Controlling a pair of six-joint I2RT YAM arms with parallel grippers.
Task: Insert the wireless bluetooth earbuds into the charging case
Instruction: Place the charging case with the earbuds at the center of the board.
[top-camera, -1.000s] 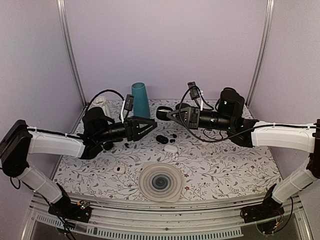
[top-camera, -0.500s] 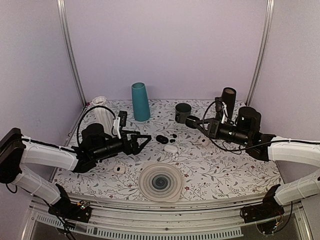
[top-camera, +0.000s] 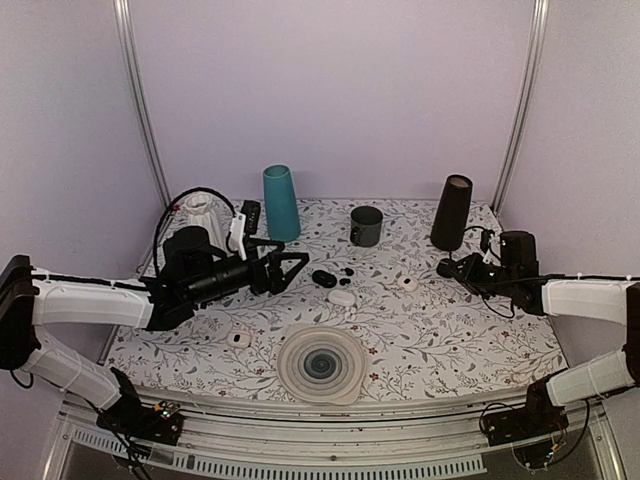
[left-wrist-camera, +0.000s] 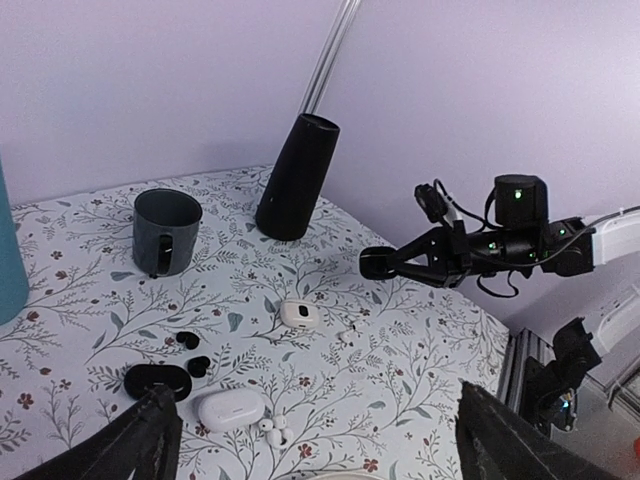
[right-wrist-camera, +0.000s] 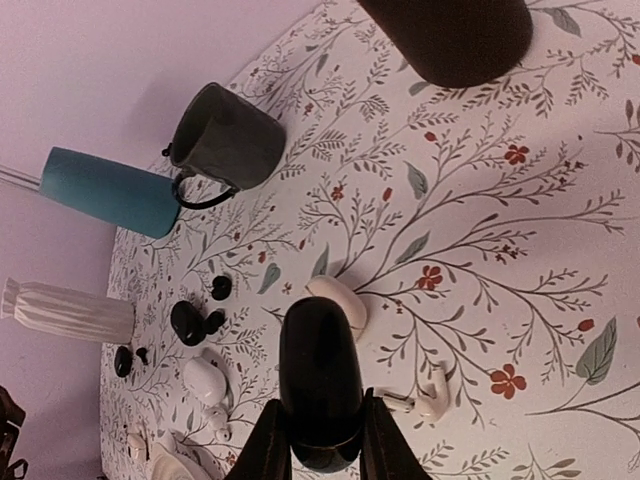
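Note:
My right gripper holds the black charging case. Next, it will put the case down on the clear patterned surface (top-camera: 446, 282) (right-wrist-camera: 525, 352) beside the white stemmed earbuds.
My right gripper (top-camera: 447, 268) is shut on a glossy black charging case (right-wrist-camera: 320, 385), held just above the table at the right. Below it lie a white case (right-wrist-camera: 338, 300) and white stemmed earbuds (right-wrist-camera: 425, 398). In the middle, two black earbuds (left-wrist-camera: 187, 341) lie beside another black case (left-wrist-camera: 157, 380). Close by are a shut white case (left-wrist-camera: 231, 409) and small white earbuds (left-wrist-camera: 271, 430). My left gripper (top-camera: 290, 265) is wide open and holds nothing, just left of this cluster (top-camera: 335, 280).
At the back stand a teal cup (top-camera: 281, 203), a dark mug (top-camera: 366, 226), a black cone (top-camera: 451, 213) and a white vase (top-camera: 200, 212). A round ribbed coaster (top-camera: 321, 364) lies at the front centre, with a small white case (top-camera: 237, 339) to its left.
The right arm has drawn back from the back centre to the far right, still gripping the black case. The left gripper has opened wider and dropped back to the left.

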